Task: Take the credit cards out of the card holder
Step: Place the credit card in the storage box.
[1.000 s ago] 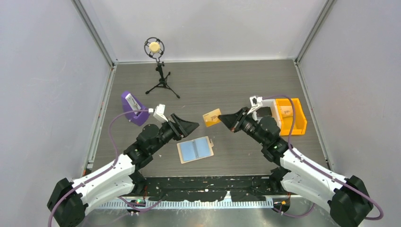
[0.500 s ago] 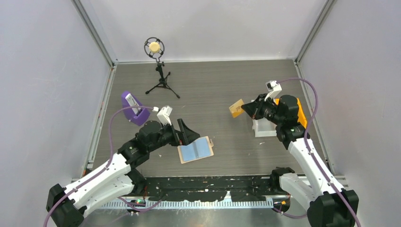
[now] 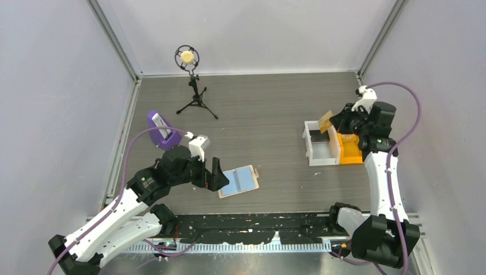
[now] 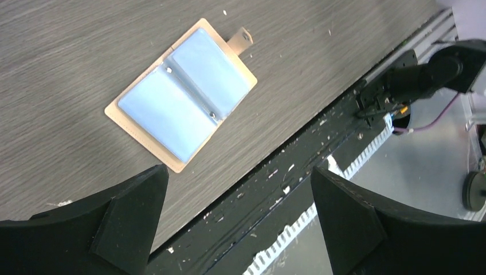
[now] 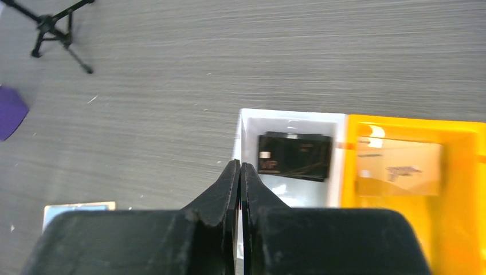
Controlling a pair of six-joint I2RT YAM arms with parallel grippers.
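My right gripper should next move sideways and down to release the credit card, since the orange bin (image 3: pixel 348 139) (image 5: pixel 396 167) is below it and to its right in the top view.
The card holder (image 3: pixel 242 180) lies open and flat on the table, pale tan with light blue inside; it also shows in the left wrist view (image 4: pixel 183 94). My left gripper (image 3: pixel 216 173) is open and empty at its left edge, with the jaws wide apart (image 4: pixel 238 192). My right gripper (image 3: pixel 337 121) is shut on an orange-yellow credit card (image 3: pixel 326 121) and holds it above the white bin (image 3: pixel 312 154). In the right wrist view the jaws (image 5: pixel 240 172) pinch the card edge-on. A black card (image 5: pixel 294 156) lies in the white bin.
An orange bin (image 3: pixel 356 153) stands against the white bin's right side, with a tan card (image 5: pixel 398 166) in it. A purple wedge stand (image 3: pixel 162 130) is at the left. A microphone on a tripod (image 3: pixel 192 86) stands at the back. The black table edge (image 4: pixel 298 172) runs on the near side of the card holder.
My right arm swung right and back, carrying the orange-yellow card from the table's middle to above the white bin. My left gripper moved toward the front, to above the card holder's left edge.
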